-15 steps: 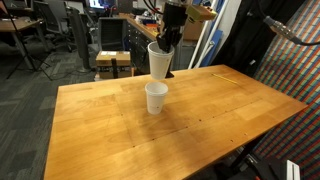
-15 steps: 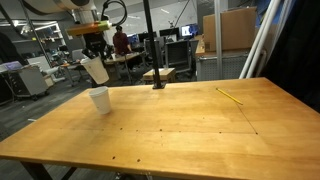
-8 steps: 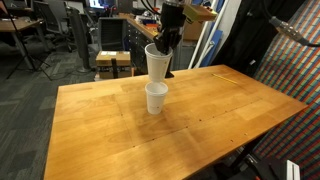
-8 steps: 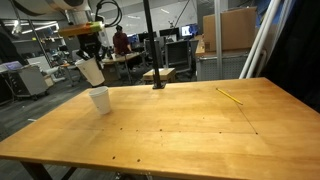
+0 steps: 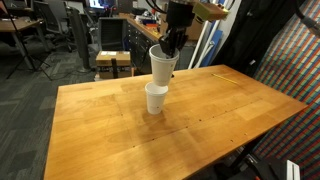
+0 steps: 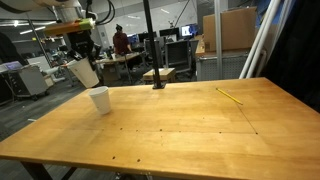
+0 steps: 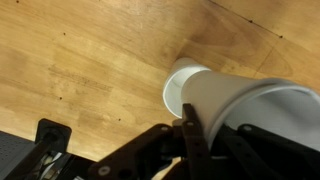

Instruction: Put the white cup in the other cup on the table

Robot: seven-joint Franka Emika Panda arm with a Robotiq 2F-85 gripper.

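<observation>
My gripper needs to move over the standing cup's opening [image 6: 99,91] [image 7: 176,93], lower the held cup inside and let go, since that opening is below my gripper and beside the held cup's bottom.
My gripper [image 5: 170,45] is shut on the rim of a plain white cup [image 5: 161,68] and holds it tilted in the air, just above the other white cup [image 5: 155,98], which stands upright on the wooden table [image 5: 200,110]. In an exterior view the held cup [image 6: 84,72] hangs up and to the left of the standing cup [image 6: 99,100]. In the wrist view the held cup [image 7: 250,105] fills the right side, a jaw finger [image 7: 190,135] pressed on its rim, and the standing cup's rim [image 7: 172,85] peeks out behind it.
A yellow pencil [image 6: 230,95] lies on the far side of the table. A black pole with a base [image 6: 153,82] stands at the table's back edge. Office chairs and desks [image 5: 60,35] stand beyond the table.
The gripper with the held cup has shifted a little sideways and the cup is tilted more. The standing cup has not moved.
</observation>
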